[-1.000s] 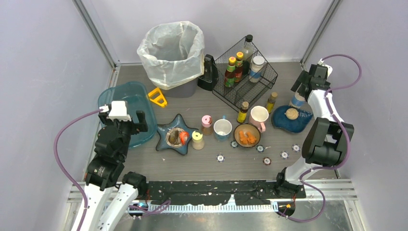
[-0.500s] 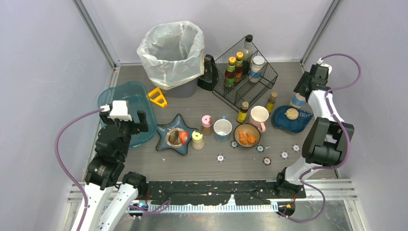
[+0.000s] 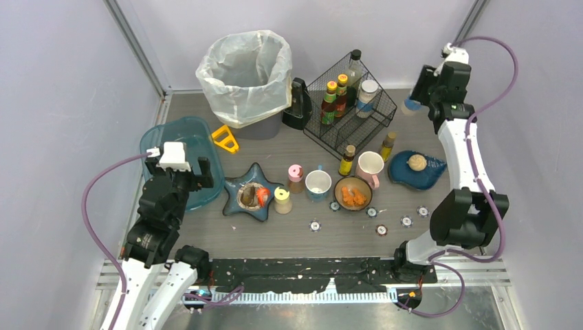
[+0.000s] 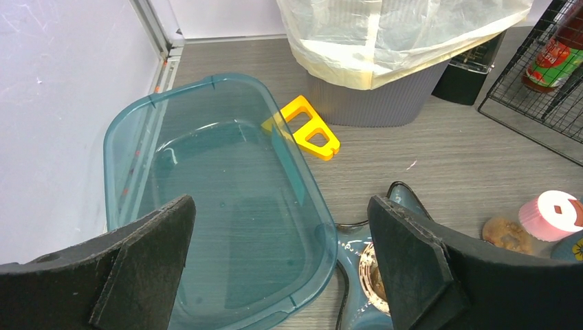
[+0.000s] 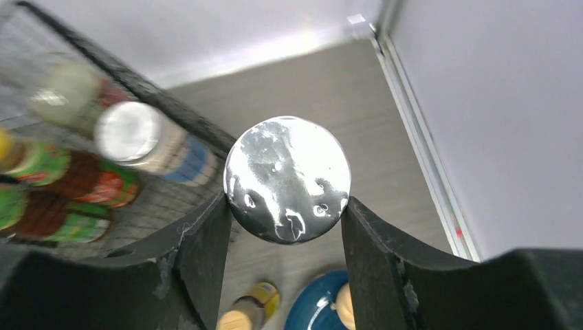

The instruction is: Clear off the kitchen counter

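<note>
Next, my right gripper moves to the black wire rack [image 3: 350,110] and down between the similar jar and the yellow-capped bottles, since that jar already stands there.
The kitchen counter [image 3: 275,237] is a dark grey wood-grain top covered with items. My right gripper [image 3: 421,93] is raised at the back right, beside the black wire rack [image 3: 350,110]. It is shut on a small jar [image 3: 410,104], whose silver lid [image 5: 287,180] sits between the pads in the right wrist view. My left gripper [image 3: 185,179] is open and empty. It hovers over the near right rim of the teal tub [image 4: 227,206], with the star dish [image 4: 405,206] under its right finger.
A lined bin [image 3: 244,69] and a black box grater [image 3: 297,103] stand at the back. A yellow tool [image 3: 225,139] lies by the tub. Mid-counter are small jars, two mugs [image 3: 317,184], a bowl of orange food [image 3: 353,194], a blue leaf plate [image 3: 416,170] and scattered caps.
My right gripper has lifted the jar from beside the blue plate, up and toward the back wall next to the rack. The left arm has barely moved.
</note>
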Controlling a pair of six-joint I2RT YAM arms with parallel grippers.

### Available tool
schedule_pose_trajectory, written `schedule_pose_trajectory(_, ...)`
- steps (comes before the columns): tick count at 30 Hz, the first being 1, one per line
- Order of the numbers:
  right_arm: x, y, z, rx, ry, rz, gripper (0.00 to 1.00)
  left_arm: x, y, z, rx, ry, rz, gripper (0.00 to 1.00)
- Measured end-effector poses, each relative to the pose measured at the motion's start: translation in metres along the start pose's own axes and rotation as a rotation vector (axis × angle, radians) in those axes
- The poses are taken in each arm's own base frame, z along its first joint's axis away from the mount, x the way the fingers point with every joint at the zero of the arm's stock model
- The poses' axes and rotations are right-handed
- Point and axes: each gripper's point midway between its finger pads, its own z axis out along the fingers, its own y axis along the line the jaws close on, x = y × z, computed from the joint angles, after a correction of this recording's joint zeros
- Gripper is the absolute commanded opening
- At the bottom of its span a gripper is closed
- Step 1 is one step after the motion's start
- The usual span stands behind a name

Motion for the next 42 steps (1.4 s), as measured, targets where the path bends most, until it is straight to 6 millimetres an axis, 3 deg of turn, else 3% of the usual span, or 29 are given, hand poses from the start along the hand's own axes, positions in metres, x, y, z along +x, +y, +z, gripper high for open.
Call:
schedule_pose_trajectory(4,-0.038,0.053,-0.030,-0.144,-0.105,-0.094,0.06,0.002,-0.001,0.001,0.002,0.005,0.002,0.97)
schedule_pose_trajectory(7,-0.050,0.097,-0.051,-0.303,-0.147,-0.153,0.06,0.002,-0.001,0.001,0.004,0.007,0.003,0.97)
schedule_pose_trajectory(12,-0.050,0.144,-0.068,-0.506,-0.147,-0.207,0.05,0.005,-0.004,0.003,0.013,0.018,0.006,0.97)
schedule_pose_trajectory(17,-0.034,0.171,-0.061,-0.618,-0.102,-0.232,0.05,0.007,-0.005,0.005,0.017,0.026,0.008,0.97)
schedule_pose_trajectory(26,0.007,0.192,-0.018,-0.688,0.010,-0.240,0.06,0.008,-0.005,0.006,0.018,0.033,0.011,0.97)
schedule_pose_trajectory(35,0.034,0.185,0.023,-0.620,0.063,-0.273,0.06,0.009,-0.005,0.006,0.018,0.035,0.012,0.97)
schedule_pose_trajectory(42,0.046,0.178,0.048,-0.563,0.064,-0.322,0.14,0.010,-0.006,0.008,0.018,0.044,0.015,0.96)
